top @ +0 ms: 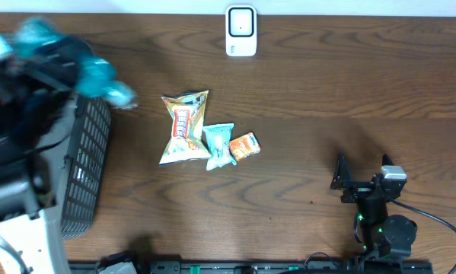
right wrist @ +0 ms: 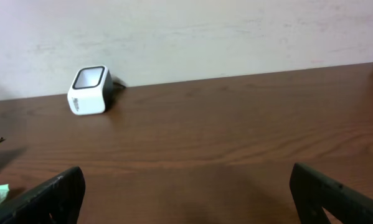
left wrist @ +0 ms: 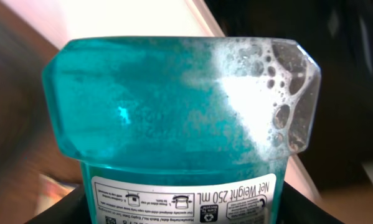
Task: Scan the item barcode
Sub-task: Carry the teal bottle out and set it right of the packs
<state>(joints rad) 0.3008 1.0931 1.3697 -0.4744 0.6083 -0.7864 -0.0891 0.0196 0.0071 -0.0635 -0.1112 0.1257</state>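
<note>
The tabletop beside the orange packet is clear, so the left gripper will swing to the right in the overhead view and down there to release the bottle (top: 98, 74).
A teal bottle (top: 98, 74) of blue liquid hangs blurred above the table's far left, held in my left gripper (top: 60, 55). In the left wrist view the bottle (left wrist: 180, 99) fills the frame, foam inside it and a white label reading "Net Weight 250 mL" at the bottom. My left gripper (left wrist: 186, 213) is shut on it, its dark fingers (left wrist: 68, 210) flanking the label. No barcode shows. The white scanner (top: 241, 31) stands at the table's back edge, centre, also visible as the scanner (right wrist: 88, 90) in the right wrist view. My right gripper (top: 363, 170) rests open at the front right, the same gripper (right wrist: 189, 193) holding nothing.
A grey mesh basket (top: 87, 167) stands at the left edge under the left arm. A yellow snack bag (top: 185, 127), a teal packet (top: 219, 144) and a small orange packet (top: 244, 146) lie mid-table. A wall runs behind the scanner.
</note>
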